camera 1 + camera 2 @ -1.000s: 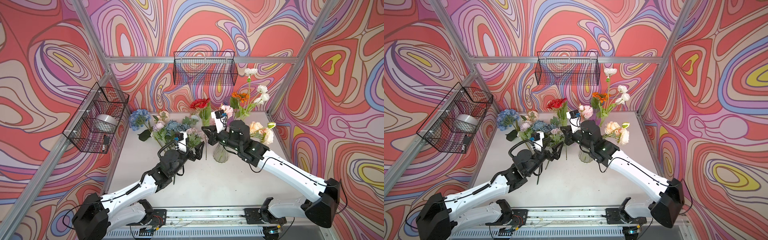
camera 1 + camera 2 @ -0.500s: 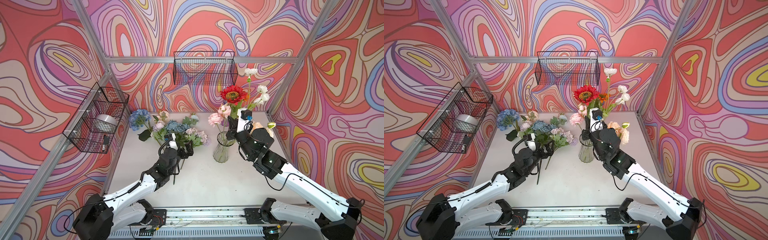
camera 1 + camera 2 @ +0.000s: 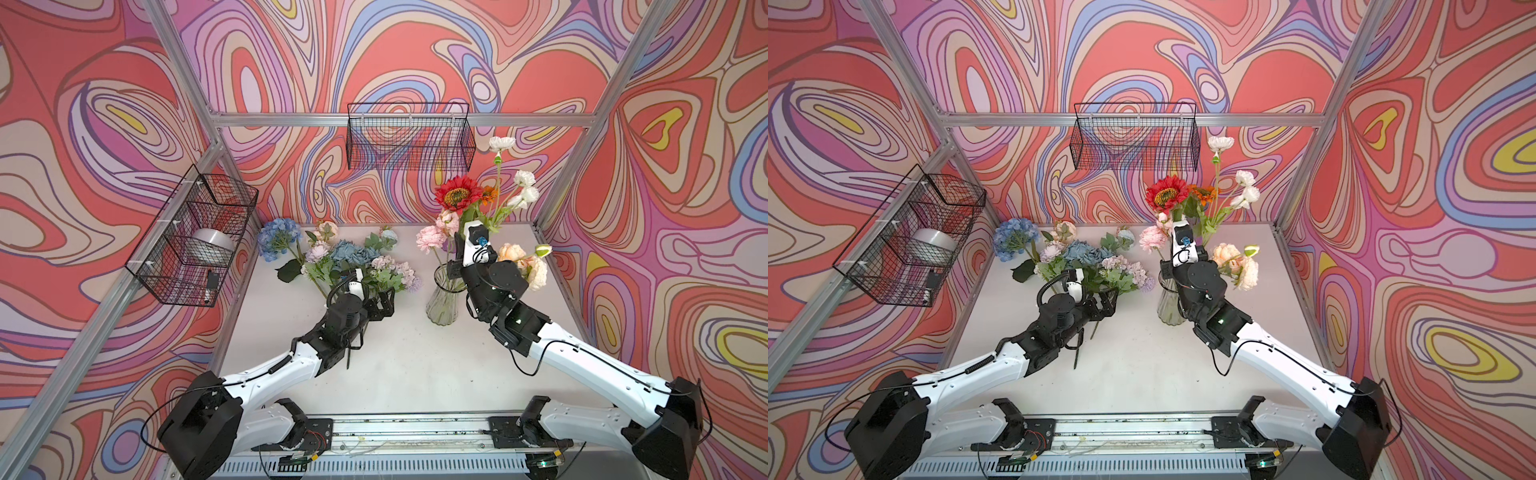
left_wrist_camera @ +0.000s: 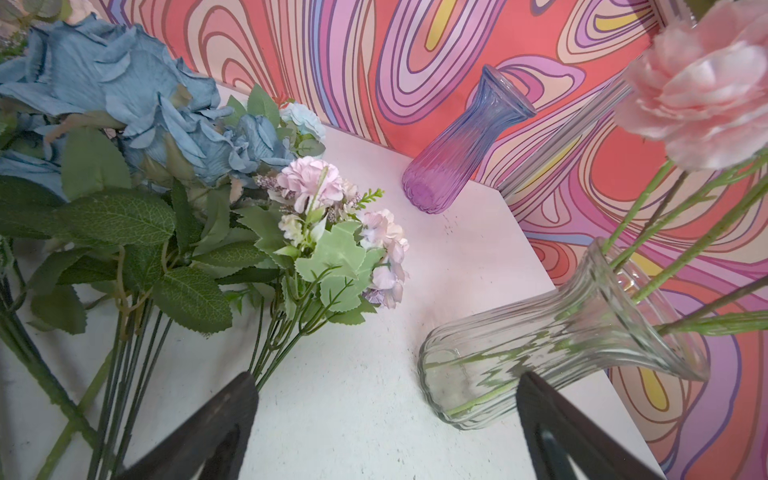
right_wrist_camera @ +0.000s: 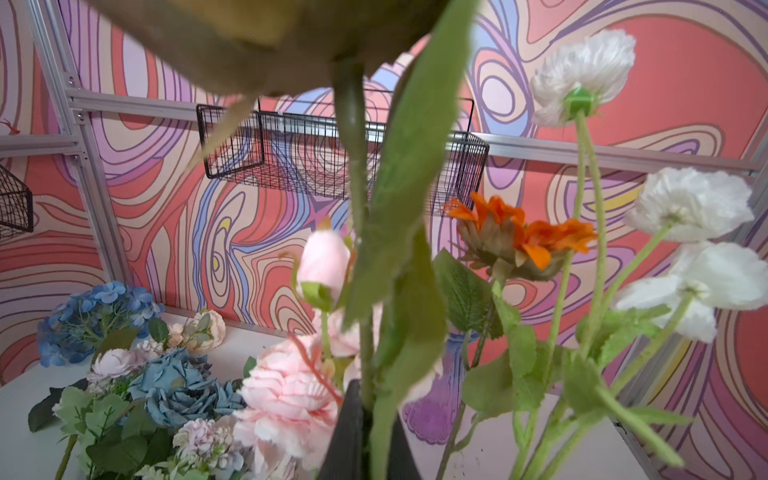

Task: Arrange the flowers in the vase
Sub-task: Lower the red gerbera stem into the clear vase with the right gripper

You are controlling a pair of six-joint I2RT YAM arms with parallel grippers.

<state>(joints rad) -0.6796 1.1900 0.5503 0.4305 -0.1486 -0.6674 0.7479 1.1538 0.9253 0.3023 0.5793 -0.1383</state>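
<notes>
The red flower [image 3: 456, 195] is still high above, so next I need to lower my right gripper to the vase's opening [image 3: 449, 278] below it and release the green stem there.
A clear ribbed glass vase [image 3: 441, 300] [image 3: 1168, 305] [image 4: 519, 361] stands right of centre, holding pink, orange, white and peach flowers [image 3: 519, 195] [image 5: 523, 237]. My right gripper [image 3: 458, 246] [image 5: 368, 399] is above its mouth, shut on the green stem of a red flower [image 3: 456, 195] [image 3: 1166, 195] [image 5: 353, 166]. The stem's lower end is hidden. More flowers [image 3: 345, 262] [image 3: 1077, 259] [image 4: 166, 166], blue, pink and lilac, lie in a pile on the table. My left gripper [image 3: 384, 300] [image 3: 1106, 301] [image 4: 386, 415] is open over bare table between the pile's stems and the vase.
A purple-blue vase [image 4: 457, 145] [image 5: 432, 409] stands by the back wall. One wire basket [image 3: 409, 137] hangs on the back wall. Another wire basket [image 3: 195, 237] on the left wall holds a silver roll. Metal frame posts [image 3: 552, 195] edge the white table [image 3: 407, 357].
My right gripper carried the red flower from over the pile, beside my left gripper, rightward and up to above the vase. My left gripper stayed open and sank toward the pile's stems.
</notes>
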